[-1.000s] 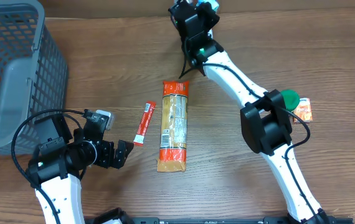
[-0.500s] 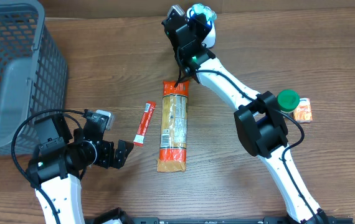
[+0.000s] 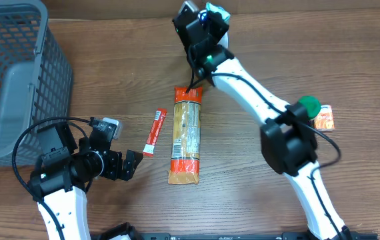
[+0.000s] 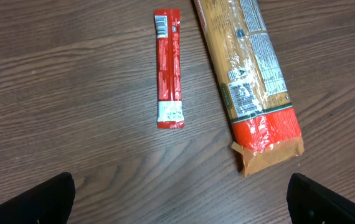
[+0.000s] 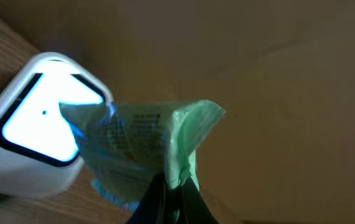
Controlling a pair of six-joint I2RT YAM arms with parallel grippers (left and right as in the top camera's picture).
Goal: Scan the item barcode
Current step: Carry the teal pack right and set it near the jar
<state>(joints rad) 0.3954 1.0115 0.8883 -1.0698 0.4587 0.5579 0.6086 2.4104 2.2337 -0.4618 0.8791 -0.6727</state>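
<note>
The bare wood between the pasta pack and the green-capped item is clear, so I should next bring my right gripper back and down to release the packet there.
My right gripper (image 5: 172,186) is shut on the edge of a crinkled pale green and blue packet (image 5: 141,146), the item. It holds the packet right in front of the glowing window of a white scanner (image 5: 31,134). From overhead, that gripper (image 3: 205,19) is at the far edge of the table, with the packet (image 3: 217,11) showing beside it. The scanner itself is hidden under the arm there. My left gripper (image 3: 129,165) rests near the front left, open and holding nothing, its dark fingertips (image 4: 48,198) wide apart over bare wood.
A long orange pasta pack (image 3: 186,133) and a thin red stick packet (image 3: 155,131) lie mid-table, just ahead of the left gripper. A grey mesh basket (image 3: 17,80) stands at the far left. A green-capped item (image 3: 308,105) and a small orange packet (image 3: 325,118) sit right.
The right wrist has shifted a little to the left at the table's far edge, carrying the packet with it. The left arm and the items on the table have not moved.
</note>
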